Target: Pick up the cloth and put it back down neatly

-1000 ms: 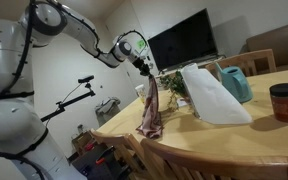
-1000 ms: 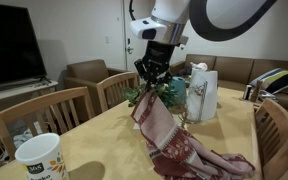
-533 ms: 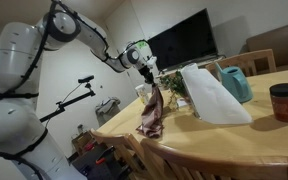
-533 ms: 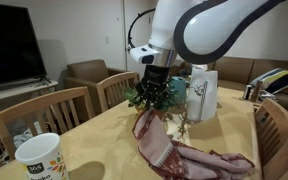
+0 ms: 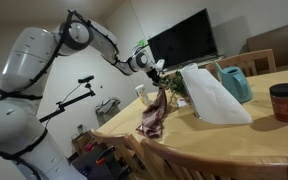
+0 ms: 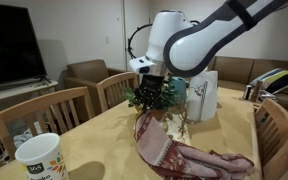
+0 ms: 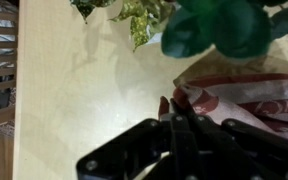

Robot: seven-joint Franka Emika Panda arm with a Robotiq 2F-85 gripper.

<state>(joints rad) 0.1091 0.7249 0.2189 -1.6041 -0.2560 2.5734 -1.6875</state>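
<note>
I should next move my gripper outward toward the green plant (image 5: pixel 176 86) (image 7: pixel 219 27) and then release the cloth's raised corner, because the trailing cloth is still bunched and needs pulling straight.
The cloth (image 6: pixel 169 150) is red and white patterned. One corner is lifted and the rest trails across the wooden table (image 6: pixel 94 150). In an exterior view it hangs down near the table's corner (image 5: pixel 153 112). My gripper (image 6: pixel 152 97) is shut on the cloth's raised corner, just in front of a green plant. In the wrist view the black jaws (image 7: pixel 171 112) pinch the cloth's edge (image 7: pixel 239 100) well above the table top.
A green plant (image 6: pixel 162 92) stands right behind the gripper, with a white bag (image 6: pixel 201 93) beside it. A paper cup (image 6: pixel 39 157) sits at the near table edge. A red jar (image 5: pixel 284 102) and teal pitcher (image 5: pixel 236 82) stand further along. Wooden chairs (image 6: pixel 44 115) surround the table.
The gripper has moved down and toward the plant with the cloth corner in it. More of the cloth now lies on the table.
</note>
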